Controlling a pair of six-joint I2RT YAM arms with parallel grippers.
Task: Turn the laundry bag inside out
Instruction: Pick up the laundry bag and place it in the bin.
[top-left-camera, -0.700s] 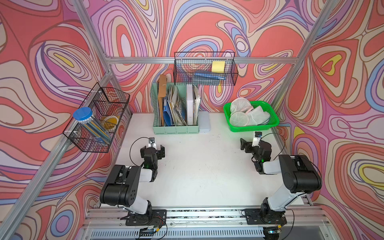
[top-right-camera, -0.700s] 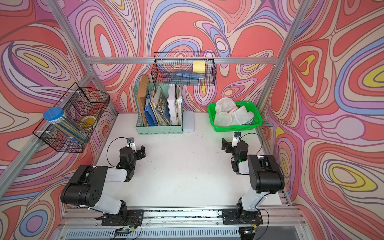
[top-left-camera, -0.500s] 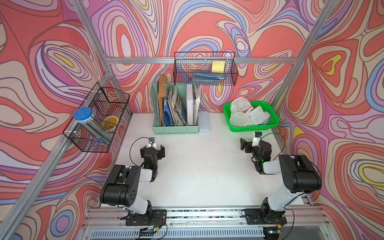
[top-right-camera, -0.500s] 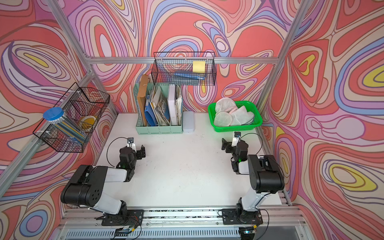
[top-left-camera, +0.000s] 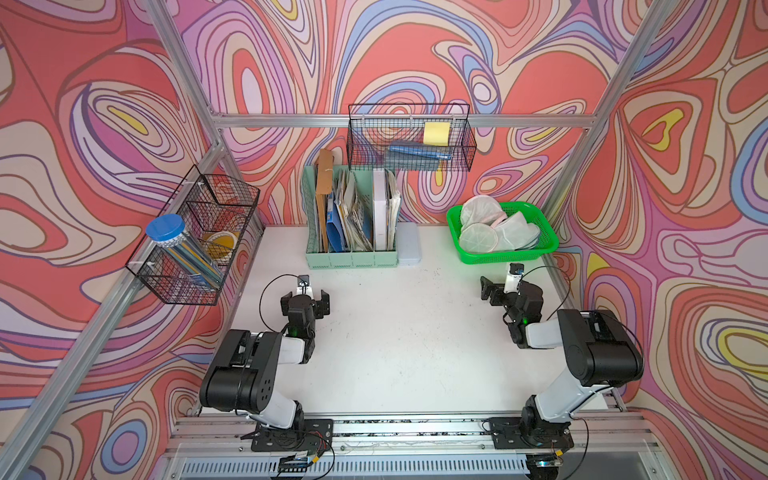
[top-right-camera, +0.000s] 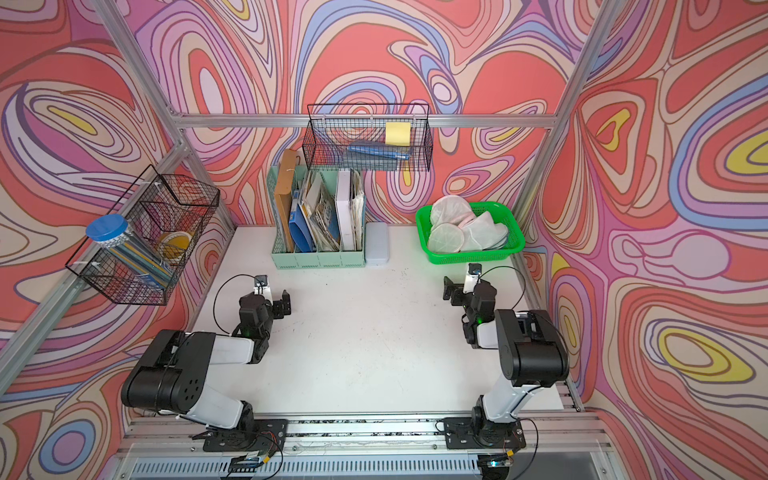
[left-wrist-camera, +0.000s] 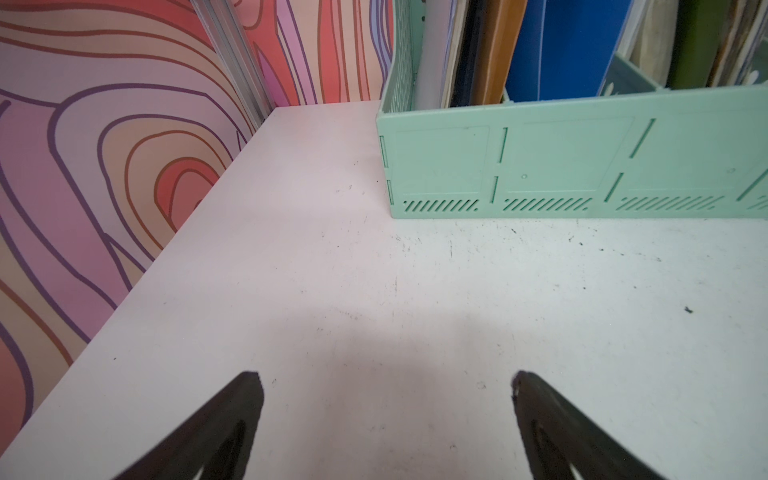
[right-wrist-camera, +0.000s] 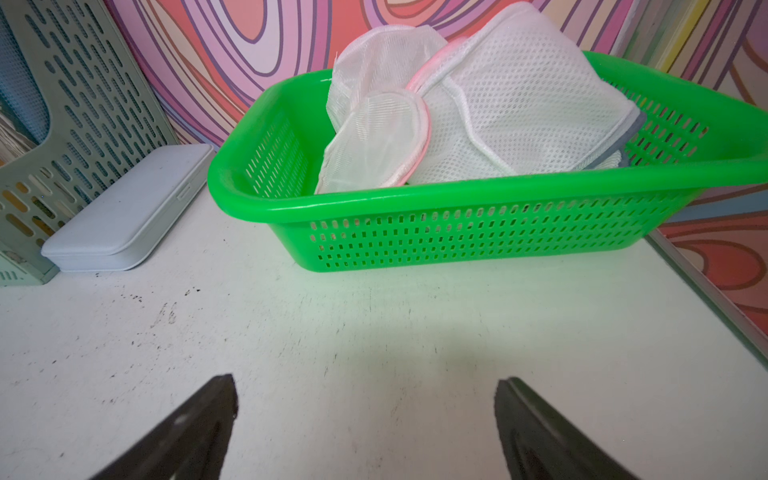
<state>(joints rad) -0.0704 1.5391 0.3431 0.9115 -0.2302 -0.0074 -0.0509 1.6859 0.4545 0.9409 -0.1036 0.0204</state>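
The near rim of the green basket is between my right gripper and the bag's pink-trimmed edge (top-left-camera: 496, 233) (right-wrist-camera: 427, 133), so I will lift my right gripper outward over that rim and then lower it onto the edge.
Several white mesh laundry bags (top-left-camera: 496, 227) (top-right-camera: 465, 229) (right-wrist-camera: 519, 104) lie piled in a green plastic basket (top-left-camera: 505, 257) (top-right-camera: 473, 257) (right-wrist-camera: 457, 232) at the table's back right corner; some have pink trim. My right gripper (top-left-camera: 509, 291) (top-right-camera: 469, 291) (right-wrist-camera: 365, 382) hovers low over the table just in front of the basket, open and empty, pointing at it. On the left side of the table my left gripper (top-left-camera: 306, 300) (top-right-camera: 270, 301) (left-wrist-camera: 384, 382) is also open, with only bare table between its fingers, and faces the file organiser.
A mint file organiser (top-left-camera: 351, 257) (left-wrist-camera: 582, 166) full of folders stands at the back centre, with a flat grey case (top-left-camera: 409, 249) (right-wrist-camera: 124, 220) beside it. Two black wire baskets hang on the walls: one on the back wall (top-left-camera: 409, 141), one on the left wall (top-left-camera: 195, 241).
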